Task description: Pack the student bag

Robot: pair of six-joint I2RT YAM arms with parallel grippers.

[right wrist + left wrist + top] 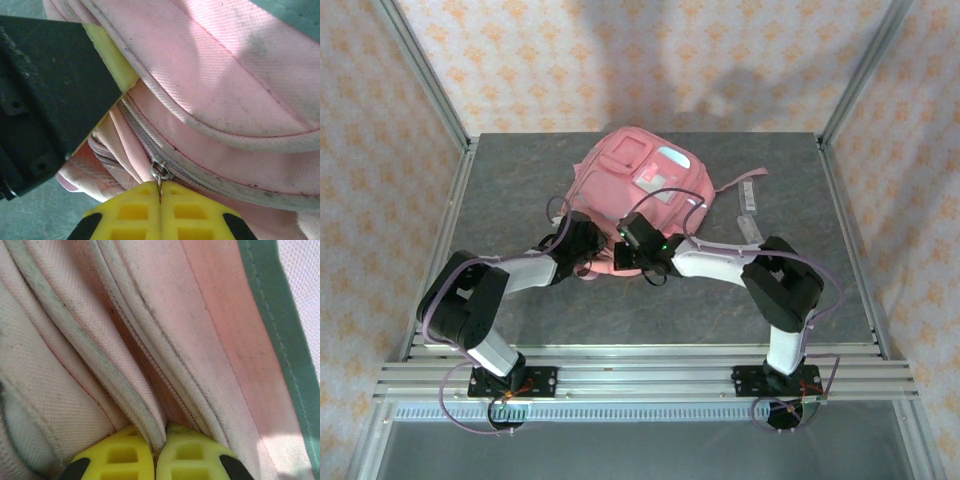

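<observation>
The zip line (201, 185) extends beyond my right gripper, away from the left gripper, so next I need to move my right gripper along it toward the straps and release the pull (159, 170).
The pink student bag (640, 175) lies on the middle of the table with its front pockets facing up. My left gripper (595, 252) sits at the bag's near edge. It is shut on a fold of pink fabric with pale piping (150, 425), beside a zip line, and its tips (156, 447) are pressed together. My right gripper (620, 258) is close beside it and is shut on the metal zipper pull (159, 170), with its tips (160, 192) closed. The left gripper's black housing (45, 85) is at the left of the right wrist view. The bag's inside is hidden.
The bag's pink straps (748, 205) trail over the grey tabletop (510, 190) to the right. Metal frame posts (448, 100) stand at the table's back corners, and an aluminium rail (640, 375) runs along the near edge by the arm bases.
</observation>
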